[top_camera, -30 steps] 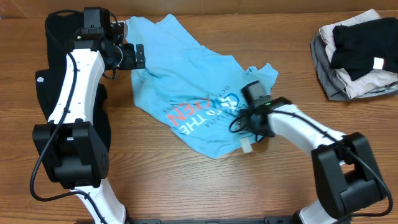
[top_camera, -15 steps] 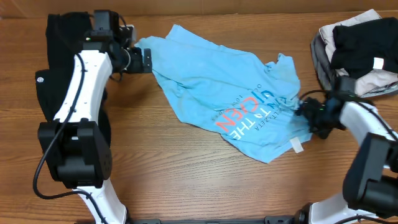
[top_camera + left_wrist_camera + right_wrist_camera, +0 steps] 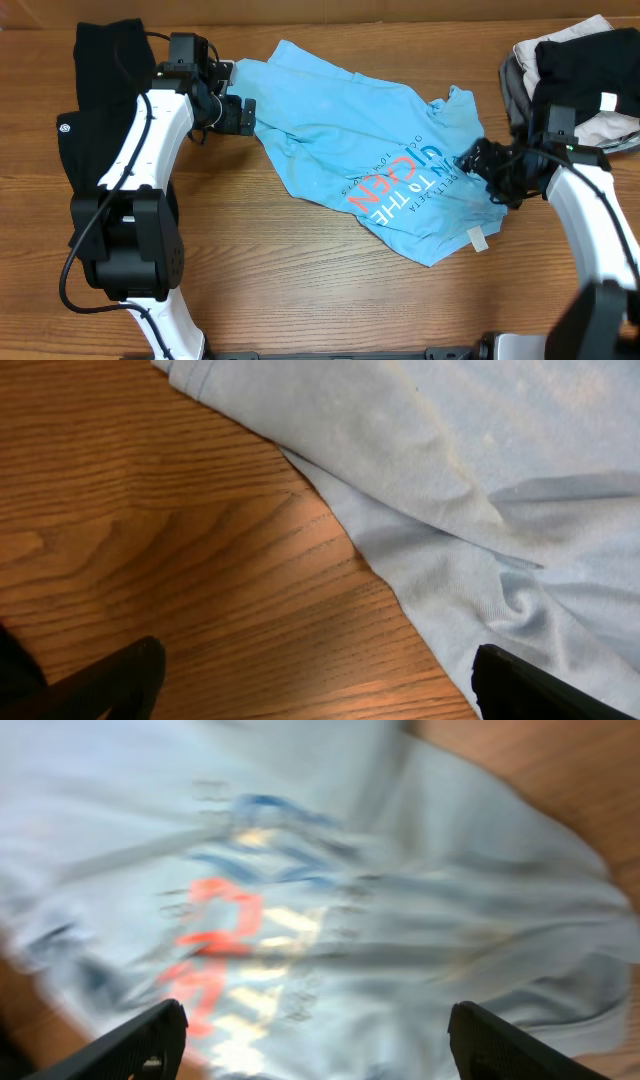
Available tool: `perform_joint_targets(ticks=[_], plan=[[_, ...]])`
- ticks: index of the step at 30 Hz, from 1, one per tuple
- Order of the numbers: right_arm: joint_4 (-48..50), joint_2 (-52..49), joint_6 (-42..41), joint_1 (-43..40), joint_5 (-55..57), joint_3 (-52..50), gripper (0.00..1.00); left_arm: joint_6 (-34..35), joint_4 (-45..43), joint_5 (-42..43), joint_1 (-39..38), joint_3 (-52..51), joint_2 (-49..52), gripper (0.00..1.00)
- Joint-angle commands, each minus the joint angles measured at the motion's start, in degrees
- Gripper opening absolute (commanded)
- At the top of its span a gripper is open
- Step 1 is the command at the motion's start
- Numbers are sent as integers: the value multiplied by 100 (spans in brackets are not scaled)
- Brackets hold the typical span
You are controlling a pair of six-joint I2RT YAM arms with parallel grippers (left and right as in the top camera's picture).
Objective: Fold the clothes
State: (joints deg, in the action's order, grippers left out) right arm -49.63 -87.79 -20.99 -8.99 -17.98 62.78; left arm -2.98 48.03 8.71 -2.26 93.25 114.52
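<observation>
My left gripper moves down and shifts outward toward the shirt next, onto its edge by the overlapping fold [image 3: 262, 138] [image 3: 307, 468].
The light blue T-shirt [image 3: 340, 130] lies crumpled but mostly spread on the wooden table, its red, white and dark lettering [image 3: 395, 185] facing up and a white neck tag [image 3: 477, 240] at its lower right corner. My left gripper [image 3: 243, 112] is open at the shirt's left edge. In the left wrist view the gripper [image 3: 315, 665] has bare wood between its fingers and the shirt's hem [image 3: 450, 540] to the right. My right gripper [image 3: 478, 163] is open at the shirt's right edge. In the blurred right wrist view the gripper [image 3: 318, 1020] hovers over the lettering [image 3: 215, 955].
A black garment [image 3: 100, 70] lies at the far left under the left arm. A pile of folded grey, black and beige clothes [image 3: 575, 85] sits at the back right. The wooden table [image 3: 300, 290] shows in front of the shirt.
The shirt has been dragged to the right and spread wider. My right gripper went from the middle to the shirt's right edge. My left gripper moved a little right and nearer.
</observation>
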Motion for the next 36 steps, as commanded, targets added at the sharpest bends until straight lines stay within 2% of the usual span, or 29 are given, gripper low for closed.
perform_joint_targets(ticks=[1,6,10,14,27,36], plan=[[-144,664,-24,358,-76,219,88,-422,-31,-20,-2,-11,50,100],[-522,997,-26,905,-31,216,88,-721,-203,-33,0,-11,57,100],[-619,990,-50,1316,173,210,93,-737,-358,-33,0,-13,72,100],[-481,990,-562,1604,619,208,97,-739,-431,-35,0,-13,205,100],[-369,988,-1043,2044,1064,-20,98,-780,-271,-33,2,-15,975,100],[-240,979,-1056,2057,1115,-267,100,-885,-299,-33,4,-15,1043,100]])
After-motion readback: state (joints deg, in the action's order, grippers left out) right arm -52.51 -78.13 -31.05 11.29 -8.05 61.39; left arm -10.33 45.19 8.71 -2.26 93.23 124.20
